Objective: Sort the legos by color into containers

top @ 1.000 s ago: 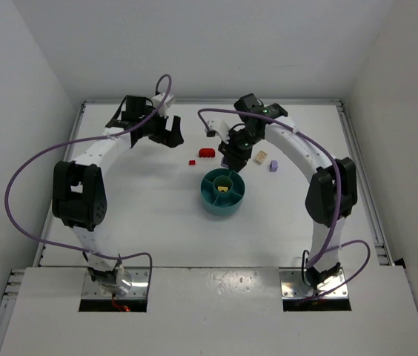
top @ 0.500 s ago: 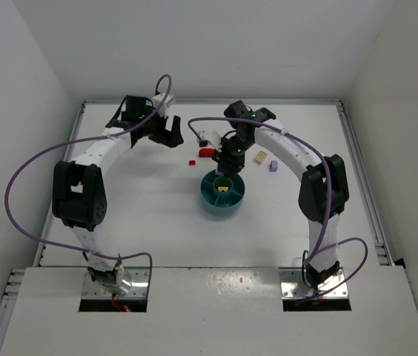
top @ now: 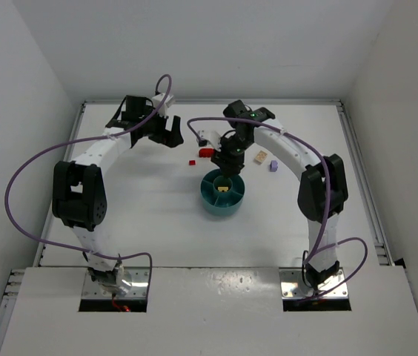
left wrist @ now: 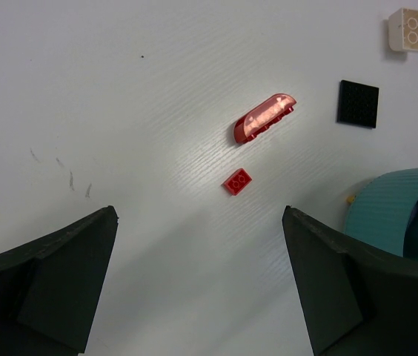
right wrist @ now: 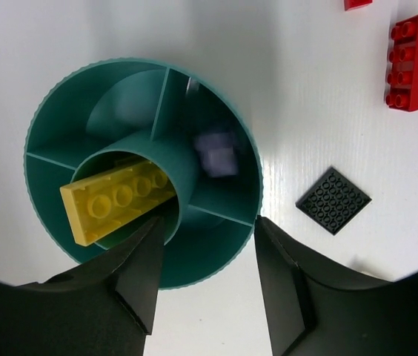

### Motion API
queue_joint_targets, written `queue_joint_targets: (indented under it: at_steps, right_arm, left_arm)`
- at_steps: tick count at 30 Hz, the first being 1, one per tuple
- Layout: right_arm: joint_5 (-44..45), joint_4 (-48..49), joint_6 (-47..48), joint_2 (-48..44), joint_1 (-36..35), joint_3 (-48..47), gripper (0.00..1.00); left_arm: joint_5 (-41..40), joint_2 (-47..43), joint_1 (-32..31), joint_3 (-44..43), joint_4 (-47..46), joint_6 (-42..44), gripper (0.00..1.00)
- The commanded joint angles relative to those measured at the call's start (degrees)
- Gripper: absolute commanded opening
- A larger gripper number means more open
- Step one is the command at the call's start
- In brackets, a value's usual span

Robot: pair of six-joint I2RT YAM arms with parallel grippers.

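I should next move my right gripper across to the right in the top view and lower its fingers around the lavender brick, which is still loose there.
The round teal dish (top: 222,193) sits mid-table, and its rim (right wrist: 61,104) fills the right wrist view. A yellow brick (right wrist: 116,200) lies in its central cup. A blurred lavender brick (right wrist: 216,156) is in a wedge section next to the cup. My right gripper (right wrist: 207,241) hangs open and empty over the dish's edge (top: 227,159). My left gripper (left wrist: 199,222) is open and empty above bare table (top: 170,137). A curved red brick (left wrist: 264,119), a small red brick (left wrist: 237,181), a black plate (left wrist: 358,103) and a tan brick (left wrist: 406,30) lie loose on the table.
Another lavender brick (top: 273,166) lies beside the tan brick (top: 261,156), right of the dish. A tiny yellow piece (left wrist: 350,199) shows at the dish's outer wall. The red bricks (top: 206,153) lie between the two grippers. White walls enclose the table.
My right gripper has moved left and down over the dish. A lavender brick now shows blurred inside a wedge section. The left arm has not moved.
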State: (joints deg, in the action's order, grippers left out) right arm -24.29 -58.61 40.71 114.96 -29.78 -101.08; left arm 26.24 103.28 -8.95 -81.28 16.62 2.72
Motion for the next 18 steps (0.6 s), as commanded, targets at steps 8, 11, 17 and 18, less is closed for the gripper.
queue_joint_targets:
  at_steps: [8, 11, 17, 18]
  right_arm:
    - [5.47, 8.51, -22.91, -2.72, 6.74, -2.03, 0.45]
    - [8.9, 10.0, -27.6, -2.72, 12.36, 1.92, 0.44]
    - [18.14, 13.78, -33.85, -3.25, 20.28, 11.68, 0.49]
    - [18.14, 13.79, -35.42, -3.25, 20.81, 13.17, 0.5]
  left_arm:
    - [0.13, -1.42, 0.25, -0.81, -1.77, -0.26, 1.0]
    - [0.13, -1.42, 0.25, -0.81, -2.29, -0.26, 1.0]
    - [0.13, -1.42, 0.25, -0.81, -2.3, -0.26, 1.0]
    - [0.13, -1.42, 0.25, -0.81, -2.82, -0.78, 1.0]
